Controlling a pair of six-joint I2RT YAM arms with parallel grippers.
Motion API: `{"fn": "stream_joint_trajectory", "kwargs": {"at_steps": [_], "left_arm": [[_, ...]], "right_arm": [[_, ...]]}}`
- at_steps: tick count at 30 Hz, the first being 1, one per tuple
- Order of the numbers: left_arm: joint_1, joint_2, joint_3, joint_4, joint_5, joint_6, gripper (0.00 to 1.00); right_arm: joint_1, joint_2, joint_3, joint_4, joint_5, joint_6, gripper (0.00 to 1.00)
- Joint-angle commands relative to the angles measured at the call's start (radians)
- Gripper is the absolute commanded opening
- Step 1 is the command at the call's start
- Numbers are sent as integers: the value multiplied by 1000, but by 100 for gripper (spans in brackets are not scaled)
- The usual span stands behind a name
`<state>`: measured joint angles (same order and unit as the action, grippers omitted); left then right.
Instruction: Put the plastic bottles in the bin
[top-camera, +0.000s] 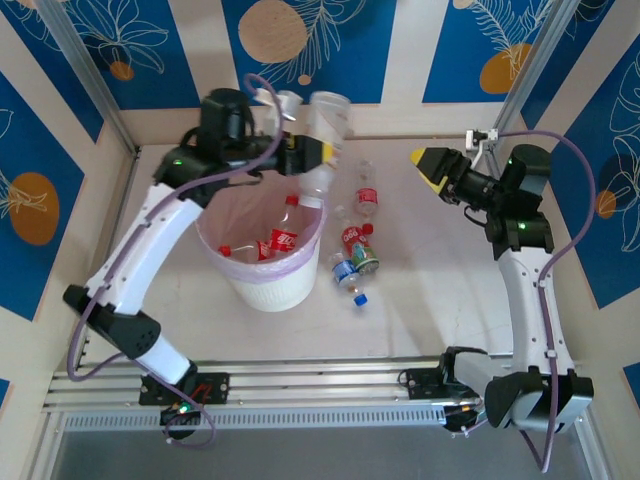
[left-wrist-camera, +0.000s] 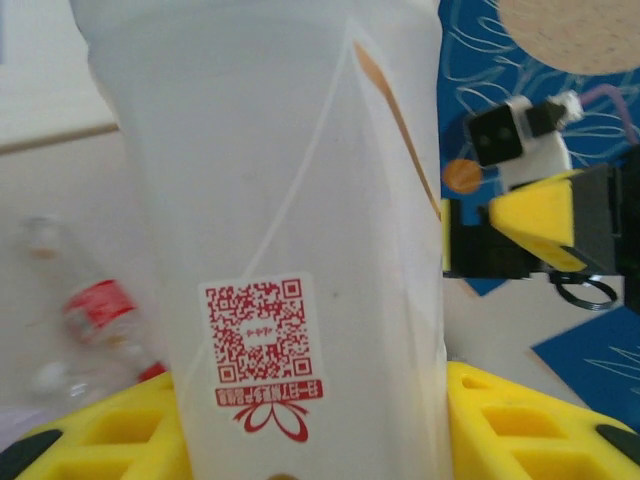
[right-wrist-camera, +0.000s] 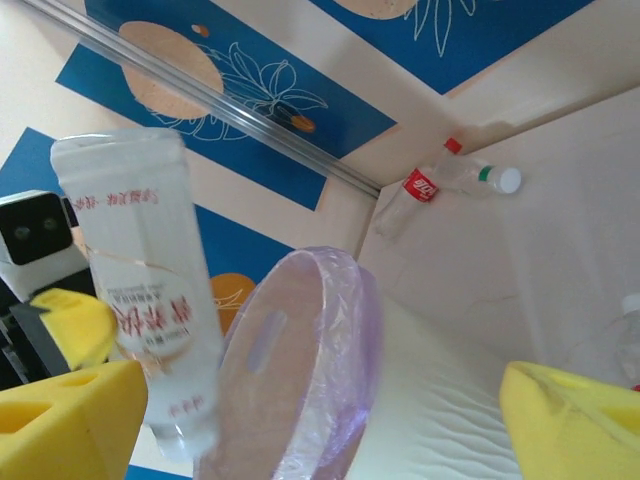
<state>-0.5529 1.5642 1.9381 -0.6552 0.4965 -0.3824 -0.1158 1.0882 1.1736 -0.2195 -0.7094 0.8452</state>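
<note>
The bin's opening (top-camera: 256, 212) is below my left gripper and back from it. Next, my left gripper needs to move back, tip downward, lower the container (top-camera: 327, 122) inside and then release it.
My left gripper (top-camera: 312, 152) is shut on a tall translucent white plastic container (top-camera: 327, 122) with a red code sticker (left-wrist-camera: 262, 340), holding it in the air over the bin's far rim. Its yellow fingers (left-wrist-camera: 520, 425) press both sides. The bin (top-camera: 268, 285), a white ribbed bucket with a pinkish-purple liner (right-wrist-camera: 330, 350), holds red-labelled plastic bottles (top-camera: 284, 238). More bottles lie on the table right of the bin, red-labelled (top-camera: 367, 196) and blue-capped (top-camera: 348, 274). My right gripper (top-camera: 424, 164) stands open to the right, nothing between its fingers (right-wrist-camera: 575, 420).
Two more bottles (right-wrist-camera: 440, 182) lie against the far wall beyond the bin. Aluminium frame posts (top-camera: 85, 80) and blue patterned walls close in the table. Bare tabletop (top-camera: 440, 280) stretches between the loose bottles and the right arm.
</note>
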Motion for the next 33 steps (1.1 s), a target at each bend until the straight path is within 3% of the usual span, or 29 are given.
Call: {"fn": "stream_joint_trajectory", "kwargs": {"at_steps": [1,8,13,25,33], "left_arm": [[36,-52,47,-215,-43,94,45],[84,-104,79,-462,-243,264,45],[84,-118,-27,-553,-280,299,42],[71,-131,-306,-469,-332,301,35],[52,-144,-506,-302,-343,285,34]], "right_arm": [[-18,-7,-38,-53,2,-33,91],[-43,4,-36,-84,1,-64,91],[-64,7,-40,-100,19,-81,91],[-65,22,-49,-136,63,-118,90],[-64,29,-62,-131,68,-118,90]]}}
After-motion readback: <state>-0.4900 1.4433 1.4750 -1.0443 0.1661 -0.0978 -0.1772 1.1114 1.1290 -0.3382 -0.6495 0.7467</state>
